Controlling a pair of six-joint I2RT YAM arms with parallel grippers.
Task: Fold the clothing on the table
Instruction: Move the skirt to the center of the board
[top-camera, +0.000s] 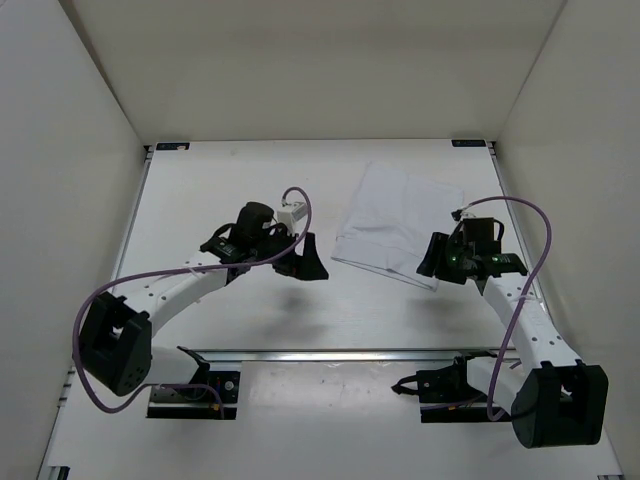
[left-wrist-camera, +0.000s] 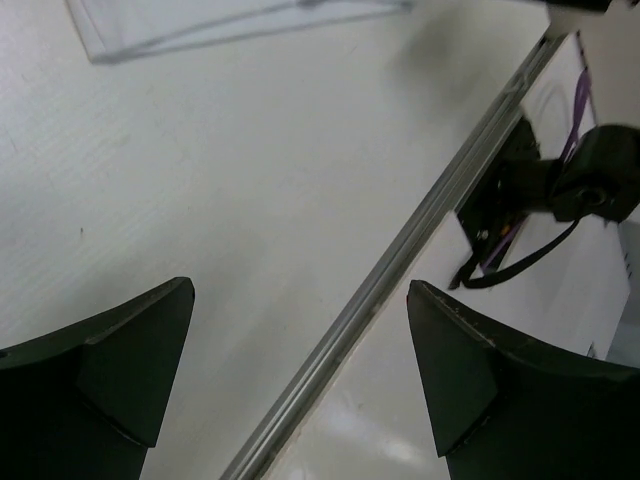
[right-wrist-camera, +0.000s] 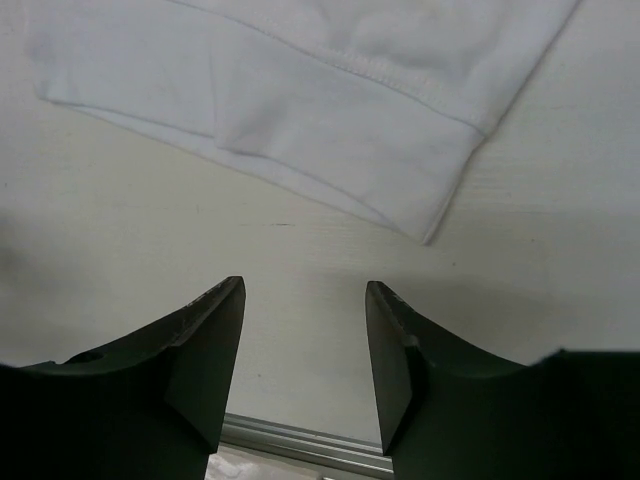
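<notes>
My right gripper is above the clothing's near corner (top-camera: 434, 286) (right-wrist-camera: 430, 228), which lies toward the right in its wrist view. Next my right gripper needs to move down and shift onto it to close.
The clothing (top-camera: 400, 222) is a plain white piece lying flat on the table (top-camera: 230, 180), right of centre toward the back. My right gripper (top-camera: 437, 262) hovers at its near right corner, open, with nothing between the fingers. In the right wrist view the clothing's hemmed edge and corner (right-wrist-camera: 300, 90) lie just beyond the open gripper (right-wrist-camera: 305, 290), apart from it. My left gripper (top-camera: 303, 265) hangs open over bare table to the left of the clothing. Its wrist view shows only a strip of the clothing (left-wrist-camera: 230, 25) far ahead of the wide-open gripper (left-wrist-camera: 300, 300).
A metal rail (top-camera: 350, 352) crosses the table in front of the arm bases and also shows as a rail (left-wrist-camera: 400, 260) under the left gripper. The right arm's mount with its cable (left-wrist-camera: 585, 185) sits beyond it. White walls enclose the table on three sides.
</notes>
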